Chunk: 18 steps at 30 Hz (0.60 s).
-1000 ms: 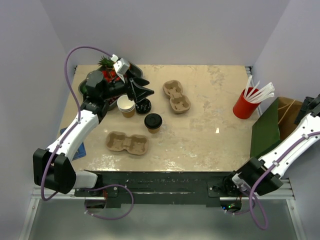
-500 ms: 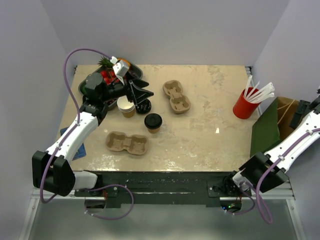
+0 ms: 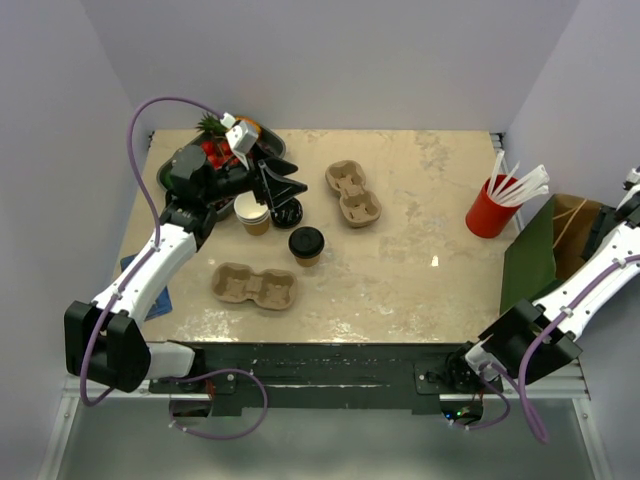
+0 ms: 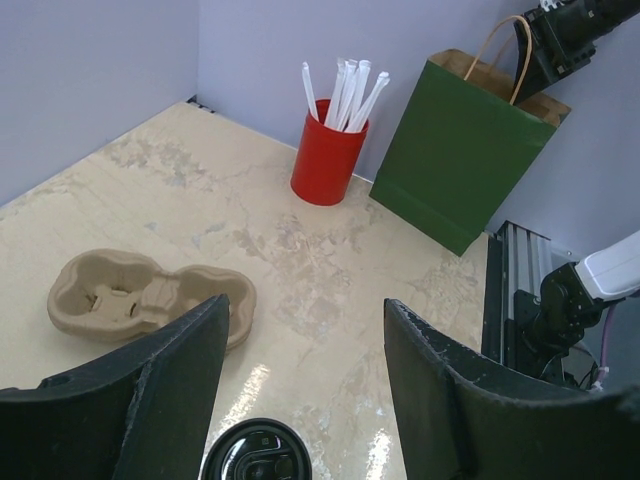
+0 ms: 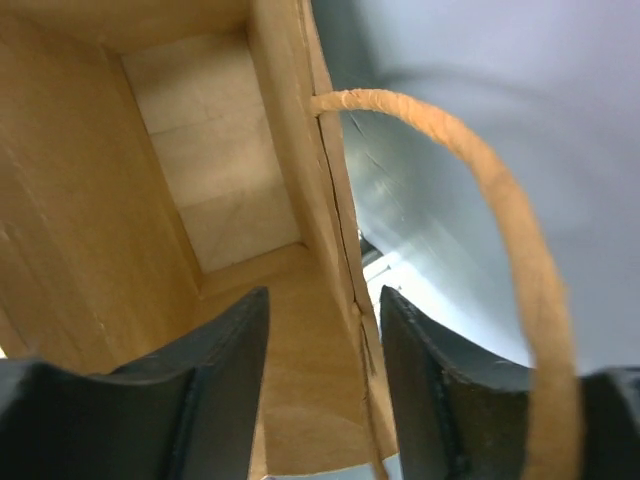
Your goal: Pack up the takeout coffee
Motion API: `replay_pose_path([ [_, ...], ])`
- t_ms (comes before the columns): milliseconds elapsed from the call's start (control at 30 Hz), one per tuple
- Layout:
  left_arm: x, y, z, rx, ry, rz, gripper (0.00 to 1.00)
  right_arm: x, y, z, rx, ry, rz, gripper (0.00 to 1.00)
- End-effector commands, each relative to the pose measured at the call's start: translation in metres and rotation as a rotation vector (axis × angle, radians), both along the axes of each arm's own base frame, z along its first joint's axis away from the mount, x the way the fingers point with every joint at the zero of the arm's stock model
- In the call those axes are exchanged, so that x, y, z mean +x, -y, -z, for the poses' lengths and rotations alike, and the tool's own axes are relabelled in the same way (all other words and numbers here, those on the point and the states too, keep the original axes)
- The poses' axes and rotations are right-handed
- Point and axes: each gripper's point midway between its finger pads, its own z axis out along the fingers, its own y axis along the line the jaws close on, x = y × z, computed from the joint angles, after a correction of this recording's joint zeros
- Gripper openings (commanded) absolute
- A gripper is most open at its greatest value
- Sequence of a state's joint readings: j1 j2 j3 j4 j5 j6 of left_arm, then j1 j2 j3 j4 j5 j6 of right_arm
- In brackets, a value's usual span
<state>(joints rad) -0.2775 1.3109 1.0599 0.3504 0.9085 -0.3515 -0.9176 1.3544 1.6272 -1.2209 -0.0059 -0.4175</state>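
The left gripper moves back and down next, with a turn, onto the middle fold of the front pulp carrier (image 3: 254, 287), because it narrows there between its hollows.
An open kraft cup (image 3: 252, 213), white inside, stands at the back left. A lidded coffee cup (image 3: 306, 244) stands just right of it. My left gripper (image 3: 290, 190) is open and hovers over a black lid (image 3: 287, 212); I cannot tell if a cup is under it. In the left wrist view the lid (image 4: 255, 452) lies low between my open left gripper (image 4: 307, 305) fingers. My right gripper (image 5: 323, 300) is open at the mouth of the green paper bag (image 3: 530, 255), its fingers on either side of one bag wall (image 5: 330, 250), beside the rope handle (image 5: 480, 170).
Two pulp carriers lie on the table, one at the back middle (image 3: 353, 193) and one at the front left (image 3: 255, 286). A red cup of white straws (image 3: 488, 212) stands next to the bag. A black tray (image 3: 225, 155) with greenery sits in the back left corner.
My right wrist has moved down, over the bag. My left gripper has hardly moved and stays open over the lid.
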Motion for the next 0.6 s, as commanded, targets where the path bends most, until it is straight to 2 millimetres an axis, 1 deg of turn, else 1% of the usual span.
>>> replay_pose_path([
  [0,0.002,0.001,-0.016,-0.011,0.066,-0.006,0.67,0.011,0.002,-0.006,-0.025,0.067,-0.045,0.45],
  [33,0.003,0.001,-0.015,-0.009,0.066,-0.006,0.67,0.011,0.000,-0.002,-0.017,0.064,-0.052,0.41],
  [67,0.003,0.001,-0.014,-0.008,0.064,-0.006,0.67,0.014,-0.003,0.000,-0.005,0.070,-0.077,0.35],
  [100,0.003,0.001,-0.014,-0.006,0.066,-0.008,0.67,0.015,-0.004,0.000,-0.003,0.074,-0.086,0.24],
  [133,0.003,0.001,-0.012,-0.002,0.063,-0.008,0.67,0.014,-0.005,0.002,0.002,0.075,-0.088,0.18],
  [167,0.004,0.001,-0.011,0.002,0.061,-0.010,0.67,0.016,-0.007,-0.001,-0.003,0.090,-0.098,0.10],
  [233,0.002,0.000,-0.009,0.017,0.066,-0.009,0.67,0.017,-0.009,-0.005,-0.015,0.106,-0.113,0.00],
  [267,0.000,0.000,-0.008,0.027,0.069,0.000,0.67,0.016,-0.011,-0.010,-0.033,0.114,-0.130,0.00],
  [300,-0.001,-0.001,-0.012,0.039,0.087,0.006,0.67,0.018,-0.015,-0.014,-0.035,0.129,-0.147,0.00],
  [333,-0.003,-0.002,-0.004,0.091,0.103,0.016,0.67,0.019,-0.018,-0.023,-0.048,0.148,-0.167,0.00],
  [367,-0.008,-0.003,-0.002,0.124,0.124,0.042,0.67,0.018,-0.026,-0.027,-0.047,0.151,-0.212,0.00],
  [400,-0.010,-0.004,-0.011,0.154,0.173,0.055,0.68,0.019,-0.036,-0.038,-0.065,0.186,-0.256,0.00],
  [433,-0.017,-0.009,0.010,0.257,0.192,0.087,0.68,0.021,-0.044,-0.051,-0.086,0.218,-0.295,0.00],
  [467,-0.023,-0.012,0.013,0.305,0.220,0.113,0.68,0.019,-0.054,-0.055,-0.094,0.219,-0.355,0.00],
  [500,-0.021,-0.018,0.004,0.387,0.378,0.129,0.68,0.022,-0.073,-0.067,-0.095,0.277,-0.439,0.00],
  [533,-0.035,-0.028,0.029,0.476,0.287,0.161,0.68,0.019,-0.086,-0.072,-0.104,0.280,-0.507,0.00],
  [567,-0.038,-0.035,0.026,0.536,0.327,0.168,0.68,0.019,-0.097,-0.076,-0.106,0.296,-0.555,0.00],
])
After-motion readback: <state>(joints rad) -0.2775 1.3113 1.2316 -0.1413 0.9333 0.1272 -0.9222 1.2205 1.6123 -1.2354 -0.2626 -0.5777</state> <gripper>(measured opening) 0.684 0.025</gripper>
